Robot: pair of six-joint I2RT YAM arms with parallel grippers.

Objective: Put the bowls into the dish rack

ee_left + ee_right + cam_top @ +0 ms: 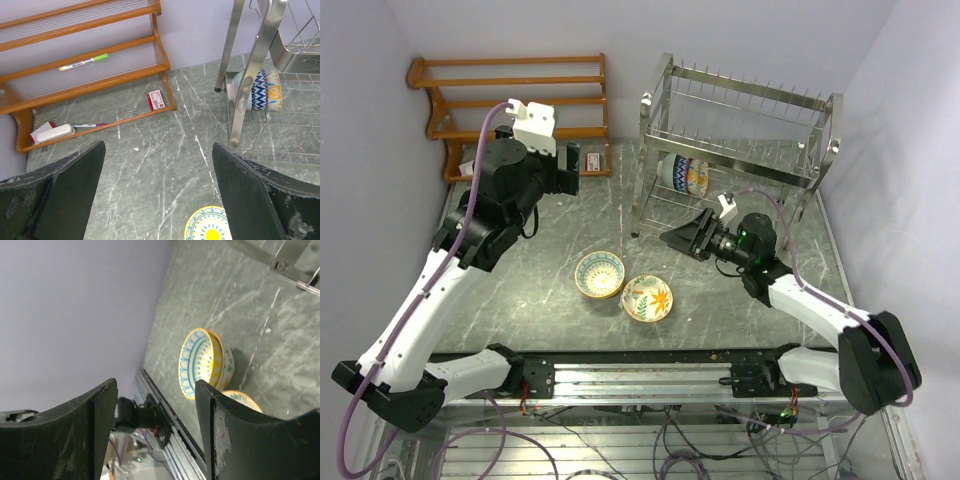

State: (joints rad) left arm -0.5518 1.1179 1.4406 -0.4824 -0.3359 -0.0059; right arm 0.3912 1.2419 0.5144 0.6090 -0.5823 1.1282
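My right gripper lowers and draws back next, turning its fingers down onto the cream bowl's near rim (633, 317), since that rim lies below and back.
Two bowls sit side by side on the table: a yellow-teal bowl (599, 274) (210, 227) (202, 362) and a cream bowl with orange leaves (648, 298) (240, 397). Several bowls, blue and orange ones among them, stand on edge in the lower tier of the silver dish rack (740, 130) (260, 45). My right gripper (685, 235) (156, 382) hovers open and empty in front of the rack, turned sideways and pointing left, behind and to the right of the two table bowls. My left gripper (570, 168) (159, 145) hangs open and empty high over the table, left of the rack.
A brown wooden slatted shelf (520, 90) (85, 60) stands at the back left, holding a marker (82, 62), a white eraser (55, 133) and a red-white card (156, 100). A metal rail (640, 375) runs along the near edge. Walls close in on both sides.
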